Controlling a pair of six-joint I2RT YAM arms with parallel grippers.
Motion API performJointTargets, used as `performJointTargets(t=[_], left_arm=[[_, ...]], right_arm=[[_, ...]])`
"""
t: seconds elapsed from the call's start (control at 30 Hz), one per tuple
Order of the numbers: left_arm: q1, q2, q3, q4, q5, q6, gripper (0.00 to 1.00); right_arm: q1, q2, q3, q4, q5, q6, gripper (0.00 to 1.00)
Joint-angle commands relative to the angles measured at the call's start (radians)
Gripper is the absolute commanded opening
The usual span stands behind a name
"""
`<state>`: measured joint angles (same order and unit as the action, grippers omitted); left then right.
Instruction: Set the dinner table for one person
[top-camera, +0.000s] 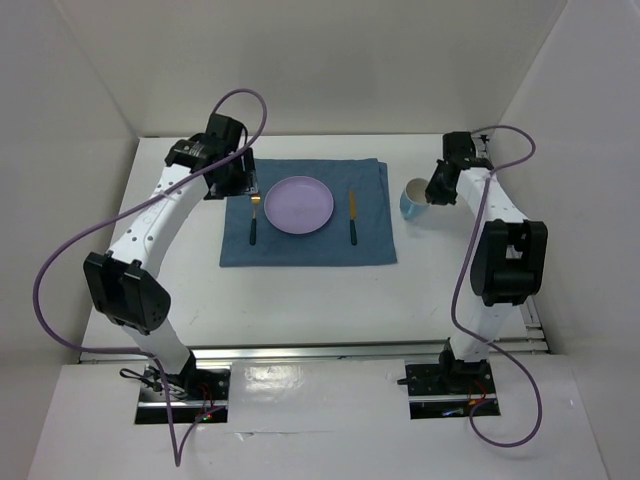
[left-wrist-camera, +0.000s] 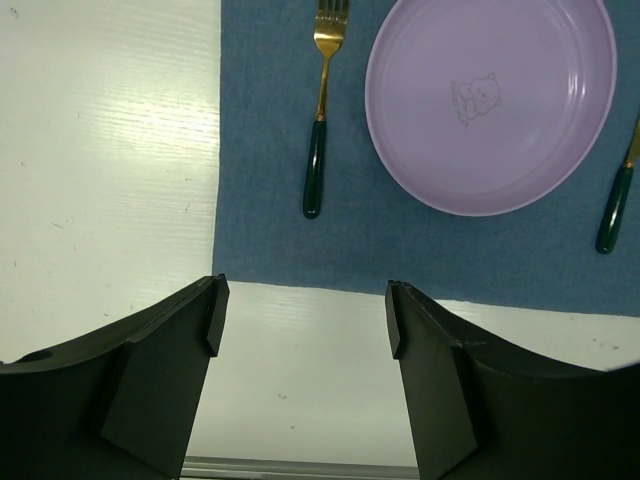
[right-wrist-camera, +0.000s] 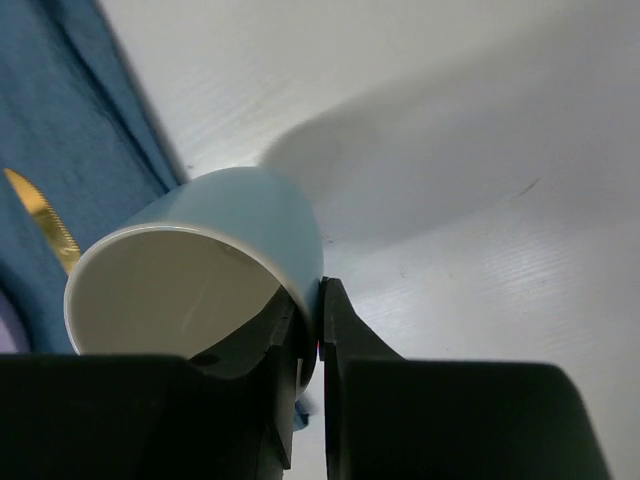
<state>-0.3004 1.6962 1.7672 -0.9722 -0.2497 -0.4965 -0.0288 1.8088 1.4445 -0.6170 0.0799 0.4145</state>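
Observation:
My right gripper should next move outward over the mat, lower the cup (top-camera: 413, 199) onto the mat's far corner beyond the knife and let it go, because that corner is empty.
A blue placemat (top-camera: 300, 245) lies on the white dinner table (top-camera: 300, 300). On it sit a lilac plate (top-camera: 299, 204), a gold fork with a dark handle (top-camera: 254, 222) to its left and a gold knife (top-camera: 352, 218) to its right. My left gripper (left-wrist-camera: 305, 300) is open and empty; the plate (left-wrist-camera: 490, 95) and fork (left-wrist-camera: 318, 130) show ahead of it. My right gripper (right-wrist-camera: 310, 310) is shut on the rim of a light blue cup (right-wrist-camera: 220, 250), one finger inside and one outside. The cup (top-camera: 413, 199) is just right of the mat.
White walls enclose the table at the back and both sides. A metal rail (top-camera: 320, 350) runs along the near edge by the arm bases. Purple cables (top-camera: 60, 260) loop from both arms.

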Motion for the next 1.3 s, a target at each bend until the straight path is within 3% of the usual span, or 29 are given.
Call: performJointTargets(t=[0.0, 0.3, 0.43, 1.13, 1.27], left_arm=[[0.000, -0.085, 0.044, -0.011, 0.013, 0.021, 0.82], [0.009, -0.116, 0.011, 0.010, 0.067, 0.021, 0.82], [0.009, -0.125, -0.034, 0.029, 0.110, 0.012, 0.82], [0.018, -0.116, -0.104, 0.049, 0.132, 0.012, 0.82], [0.018, -0.106, -0.114, 0.049, 0.132, 0.012, 0.82]], right_arm=[[0.079, 0.021, 0.224, 0.042, 0.041, 0.000, 0.00], [0.214, 0.429, 0.813, -0.104, 0.054, 0.000, 0.00], [0.237, 0.560, 0.980, -0.124, 0.054, 0.018, 0.00], [0.237, 0.578, 0.915, -0.093, 0.098, 0.046, 0.00], [0.237, 0.587, 0.915, -0.072, 0.061, 0.046, 0.36]])
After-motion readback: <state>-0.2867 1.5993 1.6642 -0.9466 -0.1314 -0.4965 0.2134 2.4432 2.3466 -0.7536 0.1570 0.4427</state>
